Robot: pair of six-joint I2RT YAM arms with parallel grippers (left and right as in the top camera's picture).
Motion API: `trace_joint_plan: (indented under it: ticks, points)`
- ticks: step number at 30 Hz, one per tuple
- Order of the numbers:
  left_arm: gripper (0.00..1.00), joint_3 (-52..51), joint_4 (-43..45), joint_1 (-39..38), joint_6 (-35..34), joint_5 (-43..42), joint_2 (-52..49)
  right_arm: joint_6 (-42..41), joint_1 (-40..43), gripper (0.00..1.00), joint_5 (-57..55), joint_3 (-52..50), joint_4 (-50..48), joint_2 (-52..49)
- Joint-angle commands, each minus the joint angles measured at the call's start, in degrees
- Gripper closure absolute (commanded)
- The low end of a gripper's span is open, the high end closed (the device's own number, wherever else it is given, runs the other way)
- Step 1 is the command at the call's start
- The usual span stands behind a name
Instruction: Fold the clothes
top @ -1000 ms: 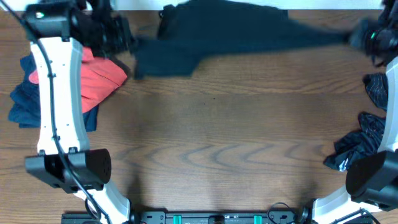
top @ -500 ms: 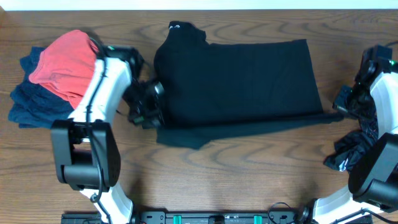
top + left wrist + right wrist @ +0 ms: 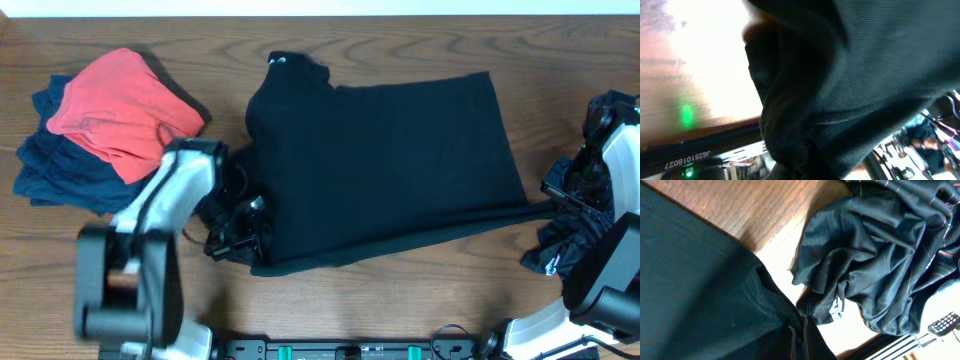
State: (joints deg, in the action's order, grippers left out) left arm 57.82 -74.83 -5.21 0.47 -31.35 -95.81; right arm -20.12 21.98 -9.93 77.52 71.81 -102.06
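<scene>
The cloth beyond the shirt's edge lies spread flat, so my left gripper will move outward over that edge by the red garment and release the shirt's corner there.
A plain black shirt [image 3: 390,160] lies spread flat across the middle of the table, its sleeve with a small white mark [image 3: 278,59] toward the back left. My left gripper [image 3: 238,232] is shut on the shirt's near left corner. At the near right, my right gripper [image 3: 562,197] is shut on the stretched hem. Black cloth [image 3: 850,90] fills the left wrist view and hides the fingers. In the right wrist view the shirt's edge [image 3: 700,295] bunches into the right gripper [image 3: 801,345] at the bottom.
A red garment [image 3: 120,105] lies on folded dark blue clothes [image 3: 60,170] at the left. Crumpled dark garments [image 3: 560,245] sit at the right edge beside the right arm, showing faint stripes in the right wrist view [image 3: 880,265]. The wooden tabletop [image 3: 400,300] shows in front.
Both arms have pulled the black shirt from the table's back edge toward the front, spreading it flat. The left arm swung from over the red pile to the shirt's near left corner.
</scene>
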Motion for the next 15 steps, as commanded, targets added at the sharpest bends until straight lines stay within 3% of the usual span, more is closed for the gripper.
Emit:
trace_joint_plan:
  ticks: [1, 5, 7, 15]
  points:
    - [0.94, -0.68, -0.37, 0.55, 0.74, 0.7, 7.34, -1.42, 0.48, 0.99, -1.51, 0.02, 0.44, 0.09]
    - [0.94, -0.68, 5.05, 0.55, -2.27, 0.68, 12.81, -1.27, 0.33, 0.99, 1.55, 0.02, -1.27, 0.09]
    - [0.94, -0.68, 9.16, 0.55, -4.28, 0.68, 13.97, 2.89, -0.2, 0.99, 7.32, 0.02, -4.98, 0.09]
    - [0.94, -0.72, 21.59, 0.55, -14.88, 0.68, 13.03, 8.7, -4.48, 0.99, 16.33, 0.02, -18.97, 0.04]
